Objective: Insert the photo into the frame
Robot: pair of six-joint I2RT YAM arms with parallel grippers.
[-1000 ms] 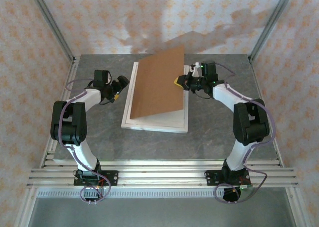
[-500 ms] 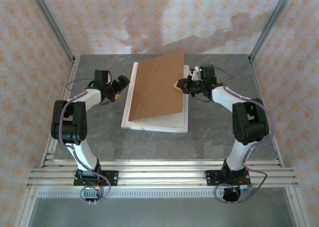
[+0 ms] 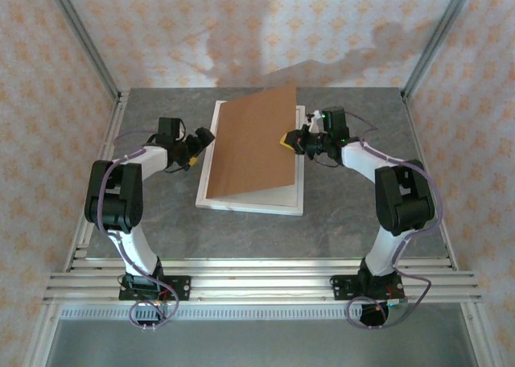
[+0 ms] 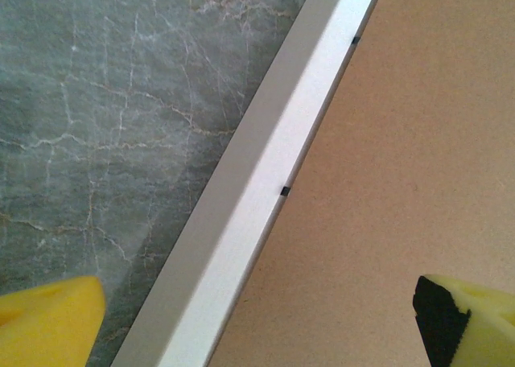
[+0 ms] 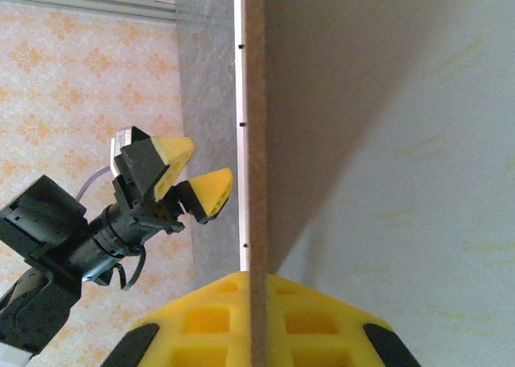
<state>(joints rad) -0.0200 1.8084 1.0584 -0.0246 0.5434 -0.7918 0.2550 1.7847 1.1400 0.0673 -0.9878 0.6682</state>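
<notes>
The board still stands slanted above the frame, so the robot's right gripper will next tilt and lower the board's raised edge toward the frame's bar (image 3: 299,178) below it, then let go.
The white frame (image 3: 249,202) lies flat in the middle of the table. A brown backing board (image 3: 253,146) stands tilted over it, raised along its right side. My right gripper (image 3: 291,138) is shut on that raised right edge; in the right wrist view the yellow pads (image 5: 201,319) pinch the thin board edge (image 5: 256,125). My left gripper (image 3: 201,142) is open at the frame's left rail (image 4: 265,198), one yellow fingertip (image 4: 48,323) over the table and the other over the board (image 4: 386,182). The photo is hidden.
Under the lifted board a pale grey surface (image 5: 418,182) shows inside the frame. Grey marble tabletop (image 3: 161,214) surrounds the frame. Metal posts (image 3: 84,41) and patterned walls close in the back and sides.
The board has tipped slightly lower over the frame, still in the right gripper. The left gripper has edged right, closer to the frame's left rail.
</notes>
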